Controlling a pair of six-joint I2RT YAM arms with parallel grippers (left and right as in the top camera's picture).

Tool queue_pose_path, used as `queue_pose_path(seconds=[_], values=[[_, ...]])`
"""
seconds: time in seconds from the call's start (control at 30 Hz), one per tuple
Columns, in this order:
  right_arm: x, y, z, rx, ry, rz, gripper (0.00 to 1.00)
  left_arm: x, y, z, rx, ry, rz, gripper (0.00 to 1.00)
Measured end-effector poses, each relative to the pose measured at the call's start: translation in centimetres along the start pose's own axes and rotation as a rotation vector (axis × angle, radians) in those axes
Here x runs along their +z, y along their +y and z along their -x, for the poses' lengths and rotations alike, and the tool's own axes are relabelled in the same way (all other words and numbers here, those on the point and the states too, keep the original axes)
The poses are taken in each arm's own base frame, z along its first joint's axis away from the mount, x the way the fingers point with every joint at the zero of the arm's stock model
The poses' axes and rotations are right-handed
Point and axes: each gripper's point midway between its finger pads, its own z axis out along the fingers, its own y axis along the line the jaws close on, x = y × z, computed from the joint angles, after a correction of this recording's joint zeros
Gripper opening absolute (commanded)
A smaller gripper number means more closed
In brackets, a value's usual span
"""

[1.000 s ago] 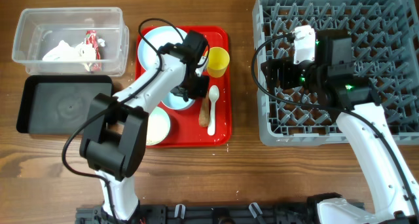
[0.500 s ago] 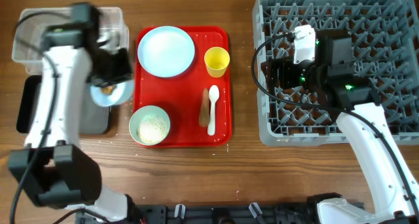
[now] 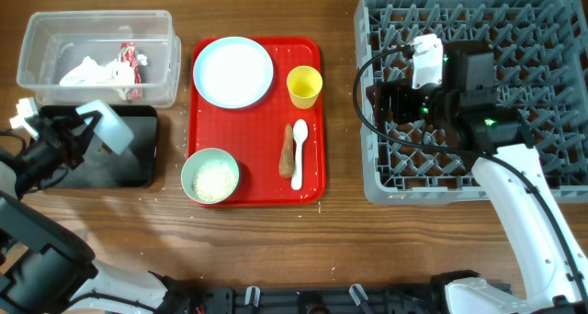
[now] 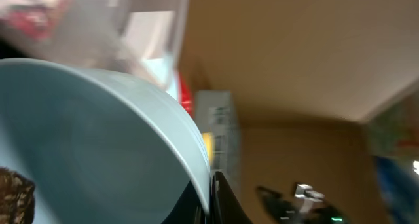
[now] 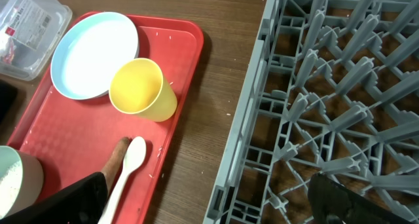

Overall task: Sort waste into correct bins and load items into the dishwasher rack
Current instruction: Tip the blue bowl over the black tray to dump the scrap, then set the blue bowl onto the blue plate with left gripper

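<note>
Next, the left gripper turns the bowl upright, carries it from the black tray point(image 3: 138, 165) and lowers it for release onto the blue plate point(image 3: 232, 72), because that plate lies empty.
My left gripper point(image 3: 90, 130) is shut on the rim of the small light blue bowl point(image 3: 109, 128) and holds it tipped over the black tray point(image 3: 138, 165). In the left wrist view the bowl point(image 4: 98, 132) fills the left side, with the brown food lump point(image 4: 13, 194) inside and my gripper point(image 4: 209, 196) pinching its rim. My right gripper point(image 5: 209, 207) is open and empty over the left edge of the grey dishwasher rack point(image 3: 514, 39). The clear tub point(image 3: 55, 34) holds the tissue point(image 3: 90, 72) and the wrapper point(image 3: 129, 61).
The red serving tray point(image 3: 262, 193) carries the blue plate point(image 3: 233, 71), yellow cup point(image 3: 304, 86), green bowl with rice point(image 3: 210, 178), white spoon point(image 3: 298, 162) and carrot-like stick point(image 3: 287, 149). The right wrist view shows the plate point(image 5: 95, 54), cup point(image 5: 141, 90) and spoon point(image 5: 127, 165).
My left arm lifted the small blue bowl off the red tray and carried it left to above the black tray, tipping it. The right arm has not moved.
</note>
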Motion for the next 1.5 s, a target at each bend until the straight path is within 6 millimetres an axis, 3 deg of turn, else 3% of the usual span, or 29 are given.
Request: queue_pose_path(seconds=[0.13, 0.37, 0.47, 0.53, 0.67, 0.73, 0.8, 0.83, 0.9, 0.97, 1.03, 1.2, 1.27, 1.33, 1.37, 1.43, 1.47, 1.5], values=[[0.0, 0.0, 0.0, 0.0, -0.001, 0.0, 1.0, -0.2, -2.5, 0.5, -0.096, -0.006, -0.148, 0.04], [0.0, 0.0, 0.0, 0.0, -0.001, 0.0, 1.0, -0.2, -3.2, 0.5, -0.214, 0.008, -0.188, 0.04], [0.0, 0.0, 0.2, -0.002, -0.007, 0.0, 1.0, 0.7, -3.8, 0.2, -0.202, 0.037, -0.191, 0.04], [0.0, 0.0, 0.2, -0.002, -0.008, 0.0, 1.0, 2.2, -5.6, 0.0, -0.108, 0.081, -0.182, 0.04], [0.0, 0.0, 0.3, 0.008, -0.013, 0.0, 1.0, 7.3, -12.7, -2.7, 0.276, 0.179, -0.044, 0.04], [0.0, 0.0, 0.3, 0.012, -0.014, 0.0, 1.0, 11.4, -15.9, -5.8, 0.525, 0.206, 0.069, 0.04], [0.0, 0.0, 0.3, 0.016, -0.013, 0.001, 1.0, 14.9, -16.5, -8.6, 0.695, 0.23, 0.169, 0.04], [0.0, 0.0, 0.3, 0.016, -0.013, 0.001, 1.0, 16.6, -16.0, -9.9, 0.777, 0.246, 0.226, 0.04], [0.0, 0.0, 0.3, 0.017, -0.011, 0.0, 1.0, 21.4, -12.8, -12.8, 0.997, 0.306, 0.412, 0.04], [0.0, 0.0, 0.2, 0.017, -0.008, 0.001, 1.0, 23.5, -10.4, -13.7, 1.091, 0.339, 0.515, 0.04], [0.0, 0.0, 0.0, 0.02, 0.001, 0.0, 1.0, 26.5, -5.7, -13.8, 1.197, 0.367, 0.679, 0.04], [0.0, 0.0, -0.2, 0.022, 0.009, 0.0, 1.0, 29.8, 2.5, -12.5, 1.27, 0.399, 0.861, 0.04], [0.0, 0.0, -0.3, 0.023, 0.013, 0.0, 1.0, 30.2, 3.6, -12.1, 1.281, 0.392, 0.883, 0.04], [0.0, 0.0, -0.4, 0.023, 0.015, 0.0, 1.0, 30.2, 4.0, -11.9, 1.286, 0.391, 0.9, 0.16], [0.0, 0.0, -0.4, 0.023, 0.015, 0.0, 1.0, 30.2, 4.0, -11.8, 1.29, 0.39, 0.902, 0.37], [0.0, 0.0, -0.4, 0.023, 0.015, 0.0, 1.0, 30.0, 4.2, -11.9, 1.294, 0.404, 0.911, 0.59], [0.0, 0.0, -0.4, 0.023, 0.015, 0.0, 1.0, 29.8, 4.3, -12.0, 1.29, 0.414, 0.918, 0.68], [0.0, 0.0, -0.4, 0.023, 0.015, 0.0, 1.0, 29.4, 4.6, -12.2, 1.284, 0.431, 0.931, 0.68]])
